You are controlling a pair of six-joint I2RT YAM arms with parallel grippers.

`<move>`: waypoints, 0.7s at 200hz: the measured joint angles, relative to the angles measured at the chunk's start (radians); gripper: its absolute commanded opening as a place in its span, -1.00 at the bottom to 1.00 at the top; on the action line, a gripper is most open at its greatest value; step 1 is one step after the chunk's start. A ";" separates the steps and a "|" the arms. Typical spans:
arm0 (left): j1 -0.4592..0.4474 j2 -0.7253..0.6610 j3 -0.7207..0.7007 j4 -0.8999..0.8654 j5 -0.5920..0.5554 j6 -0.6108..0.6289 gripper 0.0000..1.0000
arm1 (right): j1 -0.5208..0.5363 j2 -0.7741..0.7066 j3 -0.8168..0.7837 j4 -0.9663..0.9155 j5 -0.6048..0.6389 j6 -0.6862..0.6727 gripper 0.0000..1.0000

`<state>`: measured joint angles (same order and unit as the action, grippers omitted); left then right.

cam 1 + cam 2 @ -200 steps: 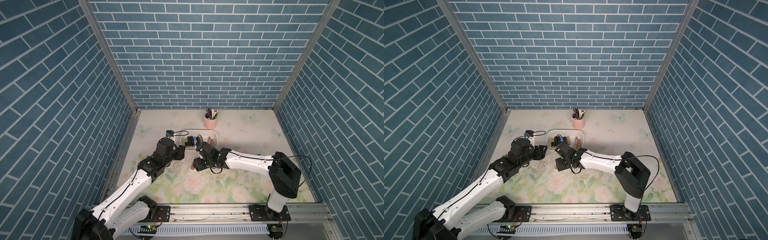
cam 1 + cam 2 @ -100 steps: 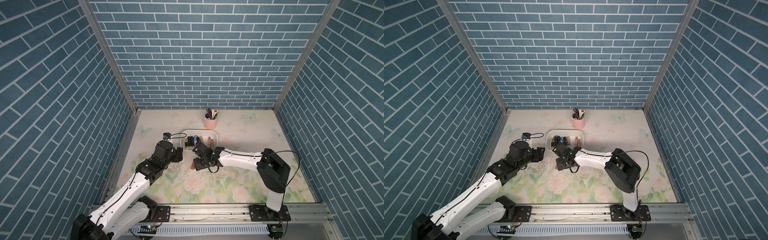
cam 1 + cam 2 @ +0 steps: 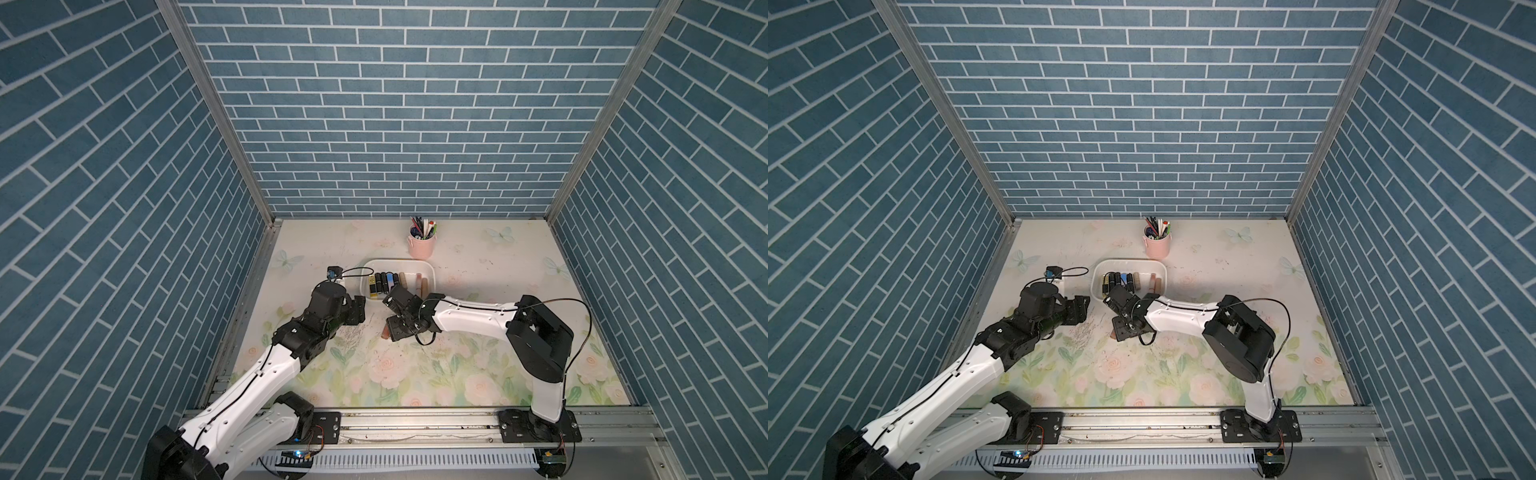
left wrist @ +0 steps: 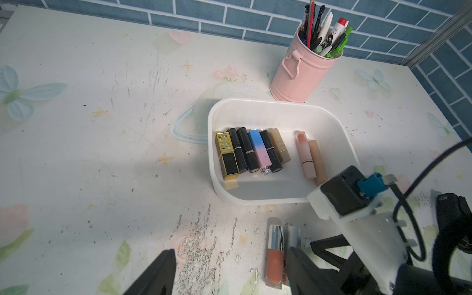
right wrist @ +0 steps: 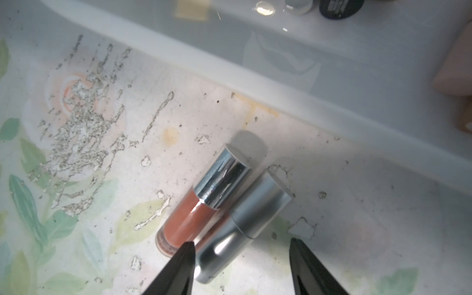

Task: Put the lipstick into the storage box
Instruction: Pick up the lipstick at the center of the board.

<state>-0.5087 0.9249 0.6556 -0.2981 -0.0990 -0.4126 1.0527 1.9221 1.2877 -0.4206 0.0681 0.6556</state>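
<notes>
My right gripper is to go down next over the silver tube's half away from the storage box, one finger between it and the orange tube close alongside.
Two lipsticks lie side by side on the table just in front of the storage box point(image 4: 275, 101): an orange tube with a shiny cap point(image 5: 194, 219) point(image 4: 274, 255) and a matt silver tube point(image 5: 245, 219) point(image 4: 293, 236). My right gripper point(image 5: 241, 242) point(image 3: 392, 328) is open and low over the silver tube, one finger between the two tubes and the other clear on the far side. My left gripper point(image 4: 229, 250) point(image 3: 359, 309) stands open to the left of them, holding nothing. In both top views only a pink end of a lipstick point(image 3: 385, 332) point(image 3: 1113, 333) shows beside the right gripper.
The white box point(image 3: 399, 261) point(image 3: 1129, 261) holds several lipsticks point(image 4: 252, 153) in a row along its left half. Behind it stands a pink pen cup point(image 4: 298, 74) point(image 3: 422, 245). The two grippers are close together in front of the box.
My left gripper has drawn back a little from the box and opened wider. The right arm's elbow has swung left, with its gripper staying over the two tubes.
</notes>
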 measured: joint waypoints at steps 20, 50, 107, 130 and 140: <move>0.001 0.000 0.000 0.000 0.002 0.001 0.49 | -0.001 0.003 0.000 0.001 0.000 0.000 0.27; 0.001 0.000 0.000 0.000 0.003 0.003 0.49 | -0.002 0.012 0.002 0.002 -0.001 0.000 0.27; 0.001 0.000 0.000 0.000 0.005 0.003 0.50 | -0.006 0.022 0.002 0.001 -0.002 0.000 0.24; 0.002 0.000 0.000 0.000 0.007 0.003 0.50 | -0.006 0.022 0.002 0.002 -0.001 -0.001 0.19; 0.003 0.000 -0.003 0.003 0.010 0.002 0.49 | -0.006 0.022 0.000 0.002 -0.001 -0.001 0.17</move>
<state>-0.5060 0.9249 0.6521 -0.2951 -0.0895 -0.4103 1.0462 1.9442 1.2881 -0.4191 0.0673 0.6548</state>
